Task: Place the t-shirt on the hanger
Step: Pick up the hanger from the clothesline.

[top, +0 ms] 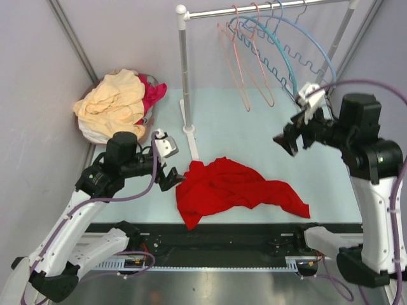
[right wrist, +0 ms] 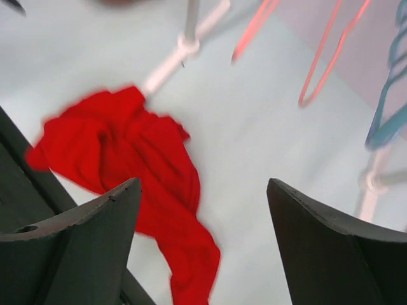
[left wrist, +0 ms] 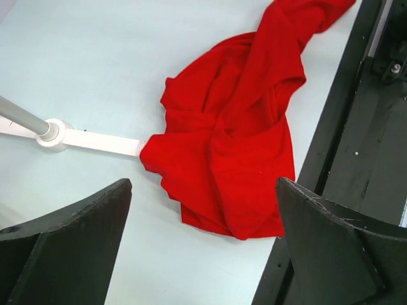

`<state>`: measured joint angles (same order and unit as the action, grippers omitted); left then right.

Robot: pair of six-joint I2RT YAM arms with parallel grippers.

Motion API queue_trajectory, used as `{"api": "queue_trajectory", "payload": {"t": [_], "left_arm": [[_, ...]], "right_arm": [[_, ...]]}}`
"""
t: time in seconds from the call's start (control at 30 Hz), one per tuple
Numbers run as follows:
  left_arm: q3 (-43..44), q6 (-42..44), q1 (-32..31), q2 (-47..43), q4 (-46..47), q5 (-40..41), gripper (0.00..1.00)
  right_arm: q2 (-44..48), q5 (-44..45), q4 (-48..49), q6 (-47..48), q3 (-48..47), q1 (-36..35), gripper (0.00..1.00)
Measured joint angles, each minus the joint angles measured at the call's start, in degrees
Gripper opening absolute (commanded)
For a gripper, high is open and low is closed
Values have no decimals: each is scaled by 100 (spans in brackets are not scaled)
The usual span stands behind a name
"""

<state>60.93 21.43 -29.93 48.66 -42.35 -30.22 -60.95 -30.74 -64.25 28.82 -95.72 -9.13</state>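
Observation:
I should next move my right gripper outward and left in the top view, onto the salmon-pink hanger's thin bar [top: 241, 90] [right wrist: 250, 34], since the hanger hangs nearest the white post.
The red t-shirt [top: 235, 187] lies crumpled on the pale table, near its front edge. My left gripper [top: 170, 180] hovers just left of the cloth, open, with nothing between its fingers; in the left wrist view the t-shirt [left wrist: 235, 127] spreads out beyond the open left gripper [left wrist: 203, 183]. My right gripper [top: 287, 143] hangs open and empty above the table, right of the shirt and below the rail. Its wrist view shows the t-shirt [right wrist: 127, 152] under the right gripper [right wrist: 203, 181]. The salmon-pink hanger [top: 238, 70] hangs on the rail beside a second one [top: 262, 67]; a hanger [right wrist: 324, 63] shows blurred.
Blue wavy hangers [top: 299, 57] hang on the same rail [top: 267, 7], whose white post and foot [top: 189, 129] stand just behind the shirt. A basket at the back left holds a pale yellow garment [top: 114, 101] and a magenta one [top: 151, 94]. A black rail [top: 222, 235] runs along the near edge.

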Motion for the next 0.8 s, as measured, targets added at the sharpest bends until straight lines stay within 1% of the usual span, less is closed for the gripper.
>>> {"api": "queue_trajectory", "payload": {"t": [0.1,0.2,0.37,0.57,0.73,0.8], "left_arm": [[144,-131,55,164,96,24,100],[179,-216,68,304,133,101,100],[179,-330,94,284,138,160,100],[179,-374,146,238,160,221,100],[179,-396,164,225,162,306,100],[179,-396,164,223,160,315,100]], "right_arm": [[-927,98,529,-833,-1099,-501,83],[-1963,271,1104,-1534,-2050,-815,83],[-3145,839,1510,-2079,-2656,-1156,82],[-3611,1456,1928,-2240,-2846,-1495,78],[-3906,1947,2321,-2310,-3062,-1541,78],[-4050,2103,2437,-2315,-3132,-1541,75]]}}
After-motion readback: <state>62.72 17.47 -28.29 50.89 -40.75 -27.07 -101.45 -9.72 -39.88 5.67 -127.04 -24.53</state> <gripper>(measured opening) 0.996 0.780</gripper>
